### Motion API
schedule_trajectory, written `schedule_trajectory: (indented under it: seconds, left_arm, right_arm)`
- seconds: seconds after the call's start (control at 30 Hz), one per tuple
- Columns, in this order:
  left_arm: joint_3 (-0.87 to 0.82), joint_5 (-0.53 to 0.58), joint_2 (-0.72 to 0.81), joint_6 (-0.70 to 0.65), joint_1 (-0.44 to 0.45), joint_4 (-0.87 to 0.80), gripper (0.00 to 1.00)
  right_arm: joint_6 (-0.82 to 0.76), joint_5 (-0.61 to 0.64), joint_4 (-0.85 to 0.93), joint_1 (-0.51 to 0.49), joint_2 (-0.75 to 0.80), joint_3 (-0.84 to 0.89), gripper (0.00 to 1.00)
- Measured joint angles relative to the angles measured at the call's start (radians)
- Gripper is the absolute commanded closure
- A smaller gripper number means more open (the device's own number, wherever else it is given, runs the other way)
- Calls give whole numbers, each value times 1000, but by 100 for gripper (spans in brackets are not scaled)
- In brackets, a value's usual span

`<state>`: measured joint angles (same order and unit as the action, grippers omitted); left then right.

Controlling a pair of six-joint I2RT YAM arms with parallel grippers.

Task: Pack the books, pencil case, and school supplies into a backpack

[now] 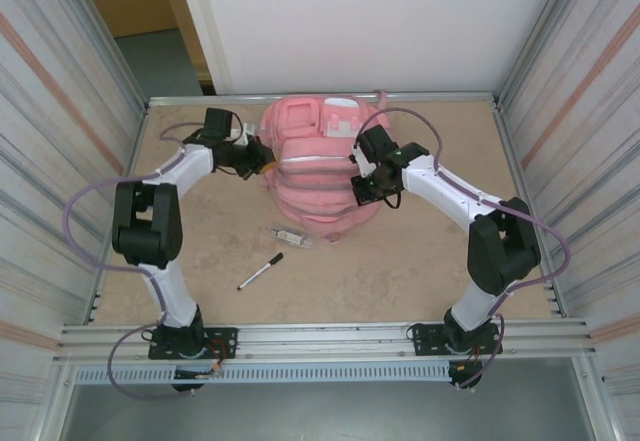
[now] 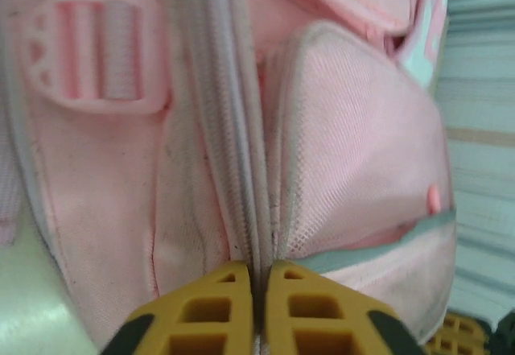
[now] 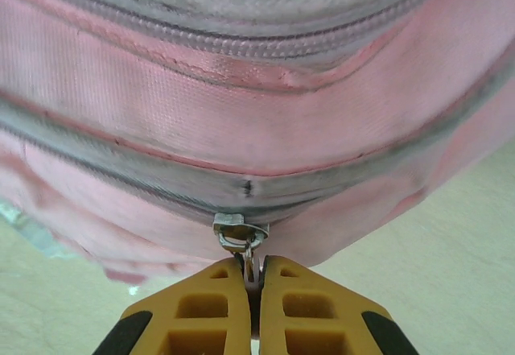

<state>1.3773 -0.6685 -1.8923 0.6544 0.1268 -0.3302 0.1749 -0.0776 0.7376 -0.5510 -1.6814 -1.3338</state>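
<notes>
My right gripper is going to move along the grey zip toward my left gripper and then release the metal zip pull (image 3: pixel 253 265), because the slider of the zip pull sits on that zip.
The pink backpack (image 1: pixel 318 166) lies at the back middle of the table, grey zips running across it. My left gripper (image 1: pixel 262 155) is at its left side, shut on the grey zip band (image 2: pixel 241 170), which runs between the yellow fingertips. My right gripper (image 1: pixel 362 189) is at the backpack's right front, shut on the metal zip pull (image 3: pixel 253 265) that hangs from the slider (image 3: pixel 239 229). Of the school supplies, a black marker (image 1: pixel 260 271) and a small clear plastic pack with a white label (image 1: pixel 290 234) lie on the table in front of the backpack. The books and the pencil case are out of view.
Ribbed metal walls (image 1: pixel 60 161) close in the table on the left and right, and a white panel (image 1: pixel 360 21) stands behind. An aluminium rail (image 1: pixel 320 339) with both arm bases runs along the near edge. Otherwise bare tabletop (image 1: pixel 370 276) lies in front of the backpack.
</notes>
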Motion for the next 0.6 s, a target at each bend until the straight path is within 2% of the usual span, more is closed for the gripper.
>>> schedule_trajectory:
  seconds: [0.07, 0.17, 0.23, 0.33, 0.43, 0.53, 0.6]
  left_arm:
    - [-4, 19, -5, 8, -55, 48, 51]
    - [-57, 77, 52, 20, -107, 87, 48]
    - [-119, 104, 120, 37, -100, 106, 47]
    - [-259, 143, 262, 86, -36, 135, 43]
    - [-383, 199, 380, 142, 82, 147, 41]
    - [-438, 249, 426, 200, 195, 150, 39]
    - [-444, 284, 428, 225, 240, 152, 39]
  right_arm:
    - [1, -1, 21, -23, -1, -14, 100]
    - [12, -21, 50, -49, -20, -51, 100]
    - [25, -37, 56, -71, -46, -85, 100]
    - [27, -66, 56, -114, -85, -129, 100]
    - [27, -89, 48, -159, -119, -169, 100]
    - [28, -112, 35, -191, -137, -198, 100]
    - [30, -134, 26, -204, -138, -204, 100]
